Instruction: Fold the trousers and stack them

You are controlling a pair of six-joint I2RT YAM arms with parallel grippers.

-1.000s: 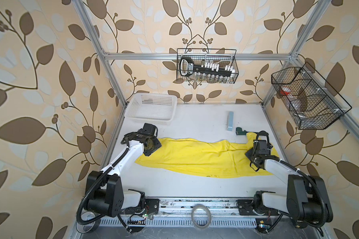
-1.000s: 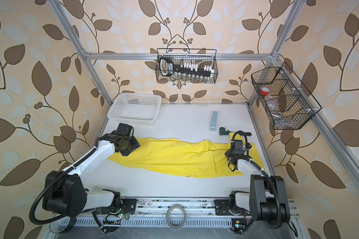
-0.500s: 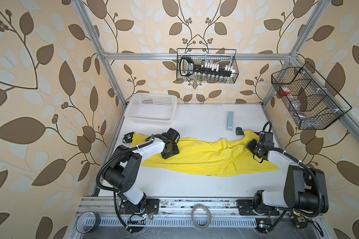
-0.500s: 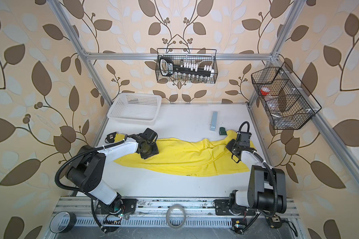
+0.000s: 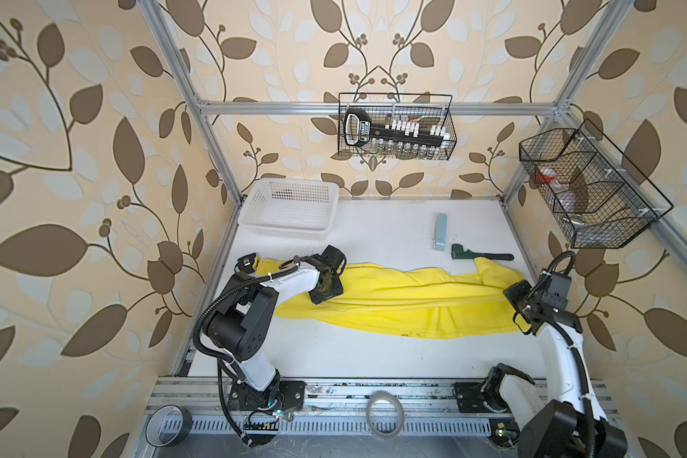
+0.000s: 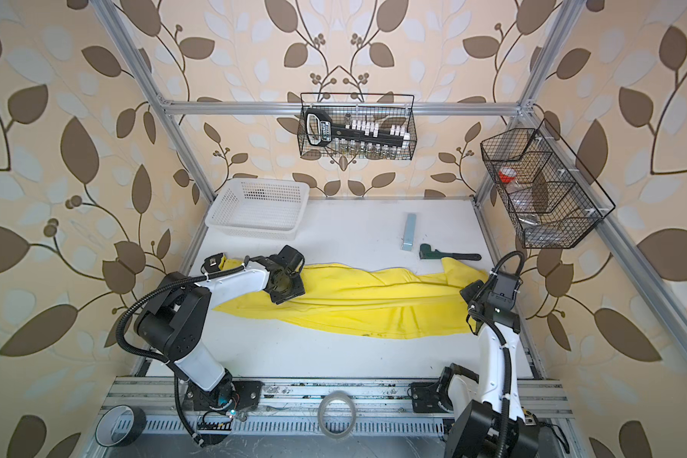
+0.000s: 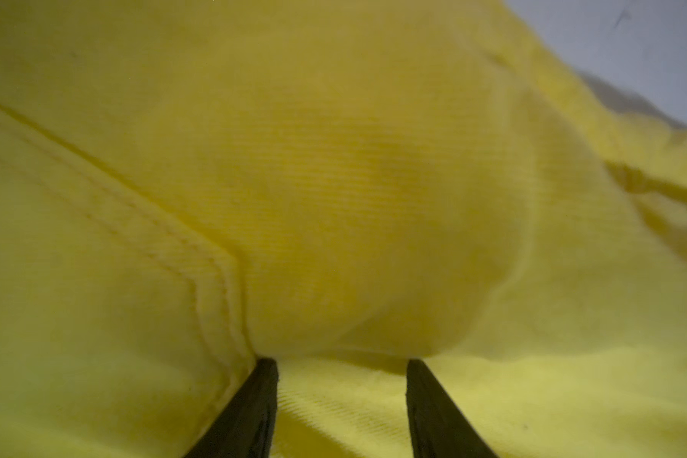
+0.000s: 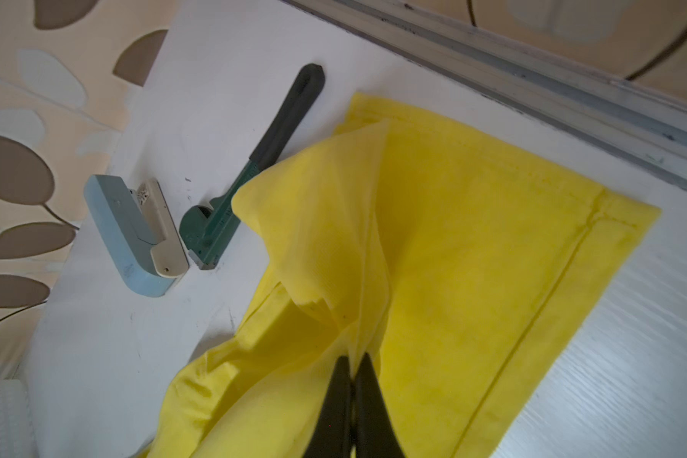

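Observation:
The pinched fold will next be drawn back toward the near long edge of the lower leg (image 5: 503,331) (image 8: 532,342) and released there by my right gripper, because that part of the leg lies uncovered.
The yellow trousers (image 5: 413,305) (image 6: 373,305) lie stretched left to right across the white table. My left gripper (image 5: 326,286) (image 6: 284,284) points down onto their left part. In the left wrist view it (image 7: 340,363) is open, both dark fingertips (image 7: 268,372) resting on the cloth (image 7: 334,178), which bulges just beyond them. My right gripper (image 5: 516,296) (image 6: 470,294) is at the right end, by the table's right edge. In the right wrist view it (image 8: 354,359) is shut on a pinched fold of the trousers (image 8: 472,238), which rises in a peak.
A white basket (image 5: 290,214) stands at the back left. A blue stapler (image 5: 440,232) and a green pipe wrench (image 5: 480,253) lie just behind the trousers' right end. Wire baskets (image 5: 587,194) hang on the walls. Tape rolls (image 5: 384,414) sit on the front rail.
My left gripper slid right from the trousers' left end onto the cloth and then stayed. My right gripper, still shut on the fabric, moved right and nearer, uncovering the wrench handle.

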